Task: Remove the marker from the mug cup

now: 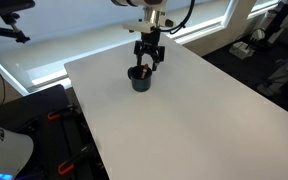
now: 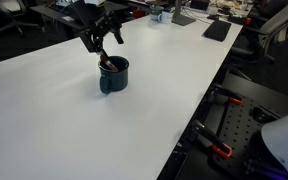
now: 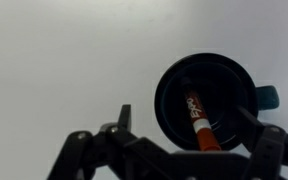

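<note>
My gripper should move sideways toward the mug cup's handle next, because the marker's reddish end (image 3: pixel 207 139) is nearer the finger on the handle side.
The dark mug cup (image 1: pixel 141 81) stands on the white table in both exterior views (image 2: pixel 114 77). In the wrist view I look down into the mug cup (image 3: pixel 224 80), its handle at the right. The marker (image 3: pixel 195 117) leans inside it, orange-red with white lettering, its upper end toward the camera. Its tip shows just above the rim in an exterior view (image 2: pixel 106 63). My gripper (image 1: pixel 147 60) hangs directly above the mug, open and empty (image 2: pixel 104 45). In the wrist view the fingers (image 3: pixel 184 118) stand on either side of the marker's end, not touching it.
The white table (image 1: pixel 194 120) extends widely around the mug. Desks with equipment stand beyond the far edge (image 2: pixel 216 28). Black frames with red clamps sit beside the table's edge (image 2: pixel 224 130).
</note>
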Controlling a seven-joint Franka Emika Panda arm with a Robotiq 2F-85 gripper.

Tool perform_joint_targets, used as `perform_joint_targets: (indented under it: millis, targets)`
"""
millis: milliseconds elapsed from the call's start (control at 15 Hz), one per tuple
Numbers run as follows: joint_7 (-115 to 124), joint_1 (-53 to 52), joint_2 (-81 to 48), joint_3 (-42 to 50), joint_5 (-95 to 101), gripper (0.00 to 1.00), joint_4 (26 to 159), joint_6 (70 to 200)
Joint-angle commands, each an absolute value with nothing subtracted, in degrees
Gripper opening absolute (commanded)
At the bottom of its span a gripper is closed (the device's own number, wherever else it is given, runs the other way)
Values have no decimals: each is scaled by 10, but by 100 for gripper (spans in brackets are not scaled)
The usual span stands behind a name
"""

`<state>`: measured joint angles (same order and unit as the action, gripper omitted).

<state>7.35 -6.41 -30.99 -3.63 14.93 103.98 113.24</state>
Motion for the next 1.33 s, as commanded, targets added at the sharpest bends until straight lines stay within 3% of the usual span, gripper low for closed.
perform_joint_targets:
  millis: [0, 67, 1000, 1067, 1133, 1267]
  targets:
    - [12, -68, -361, -42, 127, 100, 974, 1103]
    - [39, -72, -335, -31, 135, 100, 1016, 1131]
    - [38, -87, -365, -29, 142, 100, 977, 1129]
    - [38, -88, -366, -29, 142, 96, 977, 1129]
    - [36, -89, -367, -29, 142, 74, 977, 1128]
    - [38, -91, -367, -28, 142, 69, 976, 1128]
